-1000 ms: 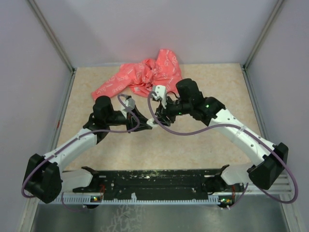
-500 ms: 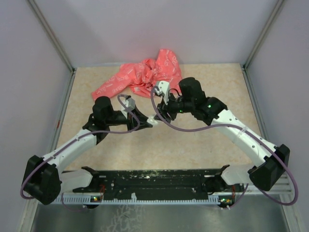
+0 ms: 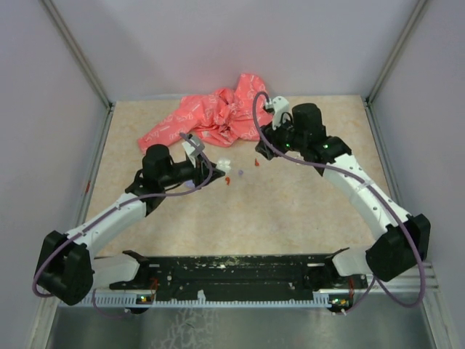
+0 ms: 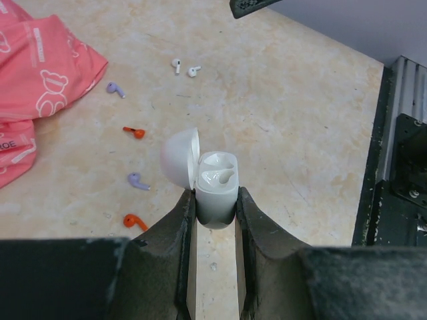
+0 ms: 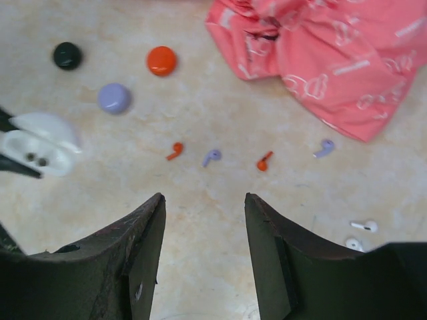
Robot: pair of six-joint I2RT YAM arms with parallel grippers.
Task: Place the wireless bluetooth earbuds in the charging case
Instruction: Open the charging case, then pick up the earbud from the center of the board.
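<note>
The nearer white earbud matches the open white case and lies below, so next I will move my right gripper to its right in the top view and down toward the earbud.
Two tiny red earbuds lie apart on the table; they also show in the left wrist view and in the top view. The red-orange round charging case lies closed on the table, close to my left gripper. My left gripper is shut on a white case with its lid open and holds it above the table. My right gripper is open and empty, above the table just short of the red earbuds.
A crumpled pink printed cloth lies at the back. A lavender disc and a black disc lie near the red-orange case. Two lavender earbuds and two white earbuds lie on the table.
My right gripper has drawn back from the left gripper toward the back right and now stands open and empty. The left gripper keeps hold of the white case.
</note>
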